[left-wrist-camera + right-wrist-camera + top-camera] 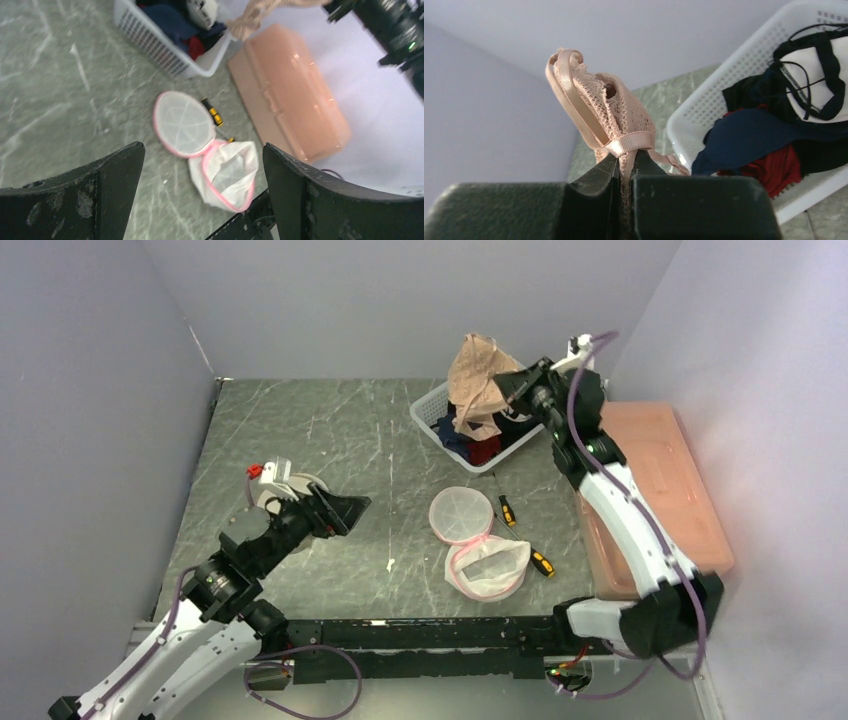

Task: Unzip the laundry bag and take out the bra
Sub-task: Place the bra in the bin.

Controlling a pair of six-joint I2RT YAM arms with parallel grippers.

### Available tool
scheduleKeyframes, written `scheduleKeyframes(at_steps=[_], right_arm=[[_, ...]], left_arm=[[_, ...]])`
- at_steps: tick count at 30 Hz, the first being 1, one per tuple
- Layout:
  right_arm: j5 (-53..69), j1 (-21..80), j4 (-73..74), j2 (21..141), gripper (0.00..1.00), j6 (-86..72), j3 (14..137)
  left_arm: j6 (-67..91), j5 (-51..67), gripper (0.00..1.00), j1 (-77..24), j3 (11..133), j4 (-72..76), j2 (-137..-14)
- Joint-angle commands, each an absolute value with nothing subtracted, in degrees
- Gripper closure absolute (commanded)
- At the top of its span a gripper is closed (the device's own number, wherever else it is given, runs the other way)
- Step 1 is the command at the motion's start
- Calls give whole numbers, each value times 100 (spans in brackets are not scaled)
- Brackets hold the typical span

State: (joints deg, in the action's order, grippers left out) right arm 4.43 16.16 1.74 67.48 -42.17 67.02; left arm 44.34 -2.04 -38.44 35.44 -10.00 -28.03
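The robot's right gripper should next lower the bra onto the clothes in the white basket below and let go of it there, because the bra already hangs over them.
The white mesh laundry bag with pink trim lies unzipped near the table's front, its round lid flipped open beside it. It also shows in the left wrist view as the laundry bag. A beige lace bra hangs over the white basket, pinched in my right gripper, which is shut on its fabric. The right wrist view has the bra rising from between the closed jaws of the right gripper. My left gripper is open over the table's left, holding nothing.
The white basket holds dark blue, red and black-and-white clothes. A pink lidded box runs along the right edge. Two yellow-handled screwdrivers lie beside the bag. A small white and red fitting sits on the left arm.
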Motion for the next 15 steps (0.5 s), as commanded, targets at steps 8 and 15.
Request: scheduleKeyframes(at_steps=[8, 15], right_arm=[[767, 1227, 695, 8931, 100, -4358, 7984], [1033, 1143, 640, 9707, 100, -4369, 7873]], left_arm=[[4617, -394, 7, -3850, 3161, -1696, -2774], [4697, -108, 7, -3849, 3029, -1347, -3235]])
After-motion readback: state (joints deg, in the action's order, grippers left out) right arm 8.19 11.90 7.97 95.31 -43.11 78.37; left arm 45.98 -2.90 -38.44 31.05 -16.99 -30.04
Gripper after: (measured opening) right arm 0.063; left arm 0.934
